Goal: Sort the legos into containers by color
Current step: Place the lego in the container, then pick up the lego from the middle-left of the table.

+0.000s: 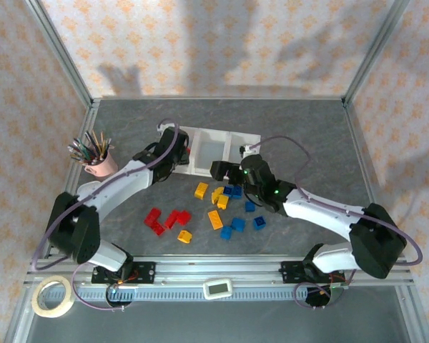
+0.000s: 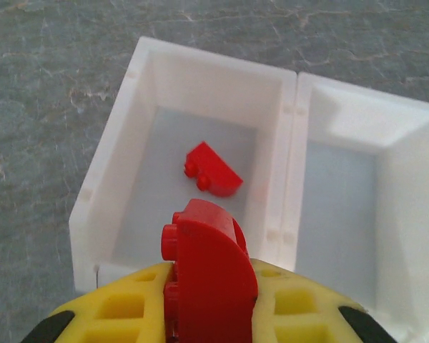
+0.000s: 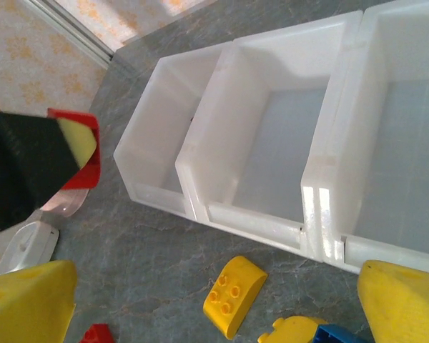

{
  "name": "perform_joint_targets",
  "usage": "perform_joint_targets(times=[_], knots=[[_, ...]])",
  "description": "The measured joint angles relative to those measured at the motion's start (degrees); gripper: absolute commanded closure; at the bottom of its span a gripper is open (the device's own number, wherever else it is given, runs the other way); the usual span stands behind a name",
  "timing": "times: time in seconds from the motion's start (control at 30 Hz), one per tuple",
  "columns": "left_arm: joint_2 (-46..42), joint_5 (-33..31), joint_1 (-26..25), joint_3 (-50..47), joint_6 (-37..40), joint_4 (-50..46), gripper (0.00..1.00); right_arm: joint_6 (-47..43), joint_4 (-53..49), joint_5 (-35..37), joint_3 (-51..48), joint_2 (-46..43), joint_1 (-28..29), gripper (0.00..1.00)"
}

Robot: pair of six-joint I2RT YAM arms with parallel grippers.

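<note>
The left gripper moves outward past the tray section's near side next, over the section's bare bottom (image 2: 156, 191) beside the lying red lego. It releases there, since this section holds red.
The white tray of containers (image 1: 223, 133) lies at the table's middle back. My left gripper (image 2: 211, 289) is shut on a red lego (image 2: 213, 250) and hangs over the near wall of the left compartment (image 2: 121, 150), where another red lego (image 2: 213, 170) lies. From above, the left gripper (image 1: 184, 154) is at the tray's left end. My right gripper (image 1: 220, 171) stands open just in front of the tray, above a yellow lego (image 3: 234, 294). Loose red legos (image 1: 166, 220), yellow legos (image 1: 216, 207) and blue legos (image 1: 243, 214) lie scattered in front of the tray.
A pink cup of pencils (image 1: 96, 158) stands at the left, apart from the tray. A tape roll (image 1: 53, 296) and a small white device (image 1: 218, 288) sit on the near rail. The middle compartment (image 3: 286, 143) holds nothing that I can see.
</note>
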Motion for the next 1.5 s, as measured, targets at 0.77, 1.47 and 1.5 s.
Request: perform_joint_targets(times=[0.77, 1.47, 1.5], knots=[[25.7, -0.5, 6.7, 14.9, 1.3, -0.2, 0.61, -1.0, -0.3, 0.2, 0.7, 1.6, -2.5, 0.0], [1.9, 1.2, 6.3, 5.3, 1.4, -2.1, 0.58, -5.1, -6.7, -3.6, 4.5, 0.8, -2.4, 0.0], [0.1, 1.7, 5.9, 3.1, 1.3, -2.1, 0.57, -5.3, -6.9, -3.7, 4.2, 0.6, -2.3, 0.0]])
